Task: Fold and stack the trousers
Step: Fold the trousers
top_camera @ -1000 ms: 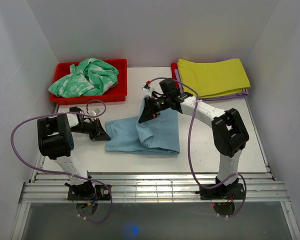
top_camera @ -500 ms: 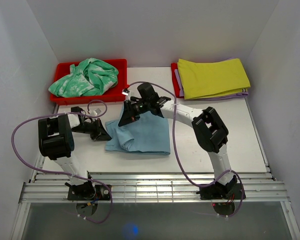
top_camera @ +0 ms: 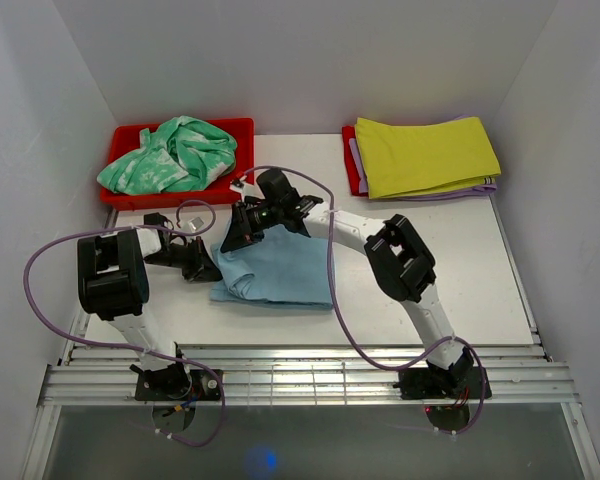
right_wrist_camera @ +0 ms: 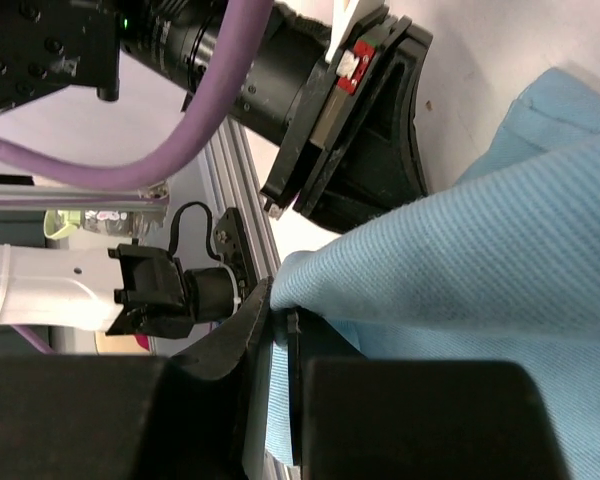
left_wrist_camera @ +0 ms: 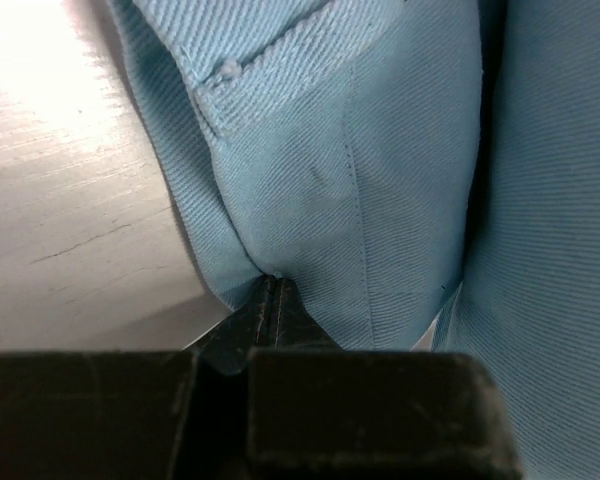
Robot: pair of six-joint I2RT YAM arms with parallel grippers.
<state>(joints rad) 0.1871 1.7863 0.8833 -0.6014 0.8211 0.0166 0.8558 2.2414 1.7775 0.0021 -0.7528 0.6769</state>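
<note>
My right gripper needs to move a little toward the trousers' edge my left gripper holds, then release the middle of the trousers' folded-over side, since the top layer bunches beside that edge.
The light sky-blue trousers [top_camera: 280, 268] lie folded over in a compact bundle at the middle left of the table. My left gripper [top_camera: 208, 270] is shut on their left edge, low on the table; in the left wrist view its jaws meet on a seamed fold of blue cloth [left_wrist_camera: 310, 180]. My right gripper [top_camera: 232, 240] reaches across from the right and is shut on the middle of the trousers' folded-over left edge, holding the top layer just above the bundle. The right wrist view shows the blue cloth [right_wrist_camera: 480, 260] draped over its jaws.
A red bin [top_camera: 238, 188] at the back left holds a mint-green-and-white patterned garment [top_camera: 170, 155]. A yellow-green cloth [top_camera: 425, 153] lies folded on a stack at the back right. The left arm's camera housing [right_wrist_camera: 350, 130] is close beside my right gripper.
My right gripper has carried the cloth's edge leftward across the table, folding the trousers over into a narrower bundle. My left gripper has stayed in place on the left edge.
</note>
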